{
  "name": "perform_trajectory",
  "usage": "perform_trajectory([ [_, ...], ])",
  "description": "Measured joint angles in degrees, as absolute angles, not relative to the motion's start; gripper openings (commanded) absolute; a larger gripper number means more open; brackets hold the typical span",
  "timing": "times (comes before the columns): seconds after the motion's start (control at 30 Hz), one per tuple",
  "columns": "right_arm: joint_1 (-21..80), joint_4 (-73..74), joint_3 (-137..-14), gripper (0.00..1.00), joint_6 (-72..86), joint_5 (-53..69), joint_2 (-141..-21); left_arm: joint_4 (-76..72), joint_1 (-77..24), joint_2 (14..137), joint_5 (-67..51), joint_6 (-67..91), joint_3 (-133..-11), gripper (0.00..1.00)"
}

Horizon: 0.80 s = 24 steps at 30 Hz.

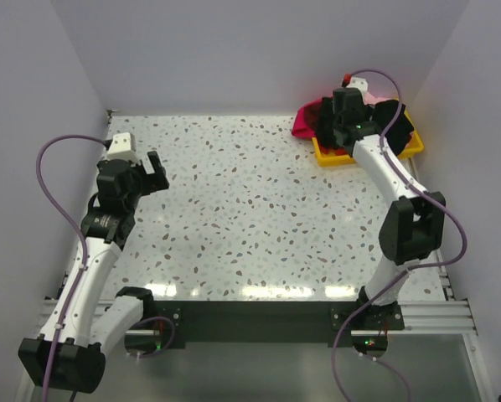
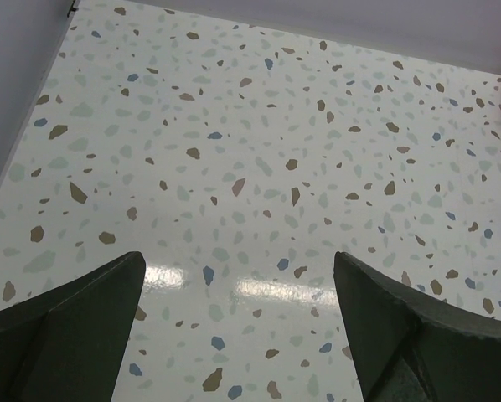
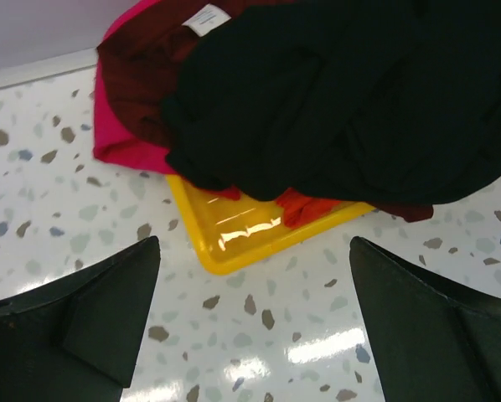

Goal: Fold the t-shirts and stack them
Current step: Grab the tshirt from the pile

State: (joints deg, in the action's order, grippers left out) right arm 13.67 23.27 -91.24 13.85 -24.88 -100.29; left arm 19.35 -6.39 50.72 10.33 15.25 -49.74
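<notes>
I will move my right gripper down and outward next, past the tray's near rim and onto the near part of the black shirt, because that part is below and outward of the gripper's open fingers.
The t-shirts lie heaped in a yellow tray [image 3: 234, 239] at the table's far right corner. A large black shirt [image 3: 359, 92] covers the top, with a dark maroon one [image 3: 142, 75] and a magenta one [image 3: 121, 151] spilling over the tray's left side. A bit of pale pink cloth [image 1: 371, 97] shows at the back. My right gripper [image 3: 255, 251] is open above the table, just short of the tray's near corner, with nothing between its fingers. My left gripper [image 2: 240, 260] is open over bare table at the far left [image 1: 157, 172], far from the shirts.
The speckled tabletop [image 1: 250, 218] stretches between the two arms. White walls close in the back and both sides. The tray [image 1: 334, 157] sits close to the right wall, and a purple cable loops over it.
</notes>
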Motion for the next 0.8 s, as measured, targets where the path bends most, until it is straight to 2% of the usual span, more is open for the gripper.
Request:
perform_trajectory([
  [0.3, 6.76, 21.93, -94.80, 0.99, 18.02, -29.12, -110.28, 19.31, -6.39, 51.77, 8.27, 15.25, -49.69, 1.00],
  [0.8, 4.75, 14.04, -94.78, 0.99, 20.67, -34.04, -116.31, 18.83, -6.39, 53.45, 6.59, 15.22, -49.45, 1.00],
])
